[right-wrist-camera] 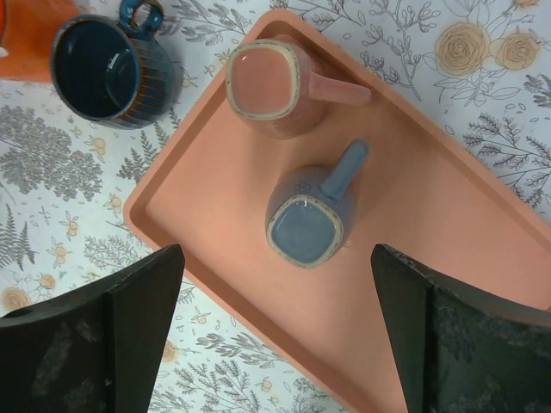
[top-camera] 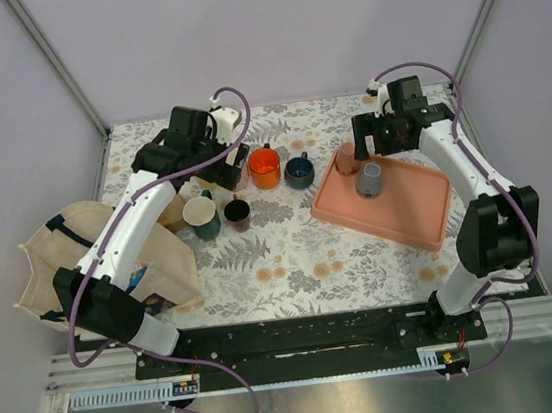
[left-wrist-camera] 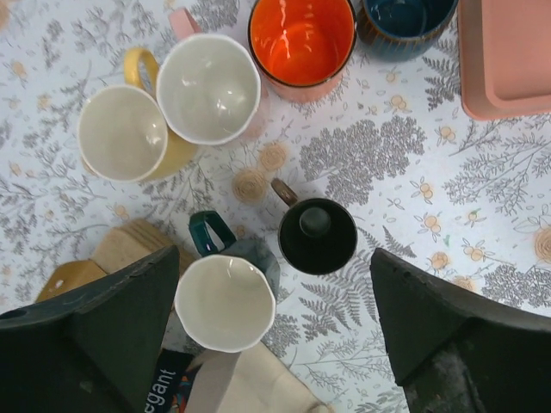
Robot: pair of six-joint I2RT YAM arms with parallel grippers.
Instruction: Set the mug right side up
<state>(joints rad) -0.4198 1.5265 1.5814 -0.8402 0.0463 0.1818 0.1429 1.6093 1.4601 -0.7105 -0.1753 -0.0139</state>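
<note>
To the right of my left gripper in the top view stands the blue-grey mug (top-camera: 369, 179), base up, so I will tilt that gripper sideways toward the mug's rim and close.
Two mugs stand upside down on a salmon tray (top-camera: 414, 220): a blue-grey mug (top-camera: 369, 179) and a pink mug (top-camera: 347, 169). In the right wrist view the blue-grey mug (right-wrist-camera: 306, 225) shows its square base, handle pointing up-right, and the pink mug (right-wrist-camera: 263, 82) sits beyond it on the tray (right-wrist-camera: 430, 224). My right gripper (right-wrist-camera: 277, 254) is open and empty, hovering above the blue-grey mug; it also shows in the top view (top-camera: 379, 138). My left gripper (left-wrist-camera: 274, 258) is open and empty above a cluster of upright mugs, and also shows in the top view (top-camera: 212, 164).
Upright mugs stand left of the tray: orange (left-wrist-camera: 301, 43), dark blue (left-wrist-camera: 405, 21), white with pink handle (left-wrist-camera: 208, 88), yellow (left-wrist-camera: 125, 133), teal (left-wrist-camera: 225, 301) and small black (left-wrist-camera: 317, 235). A beige tote bag (top-camera: 70, 252) lies at the left.
</note>
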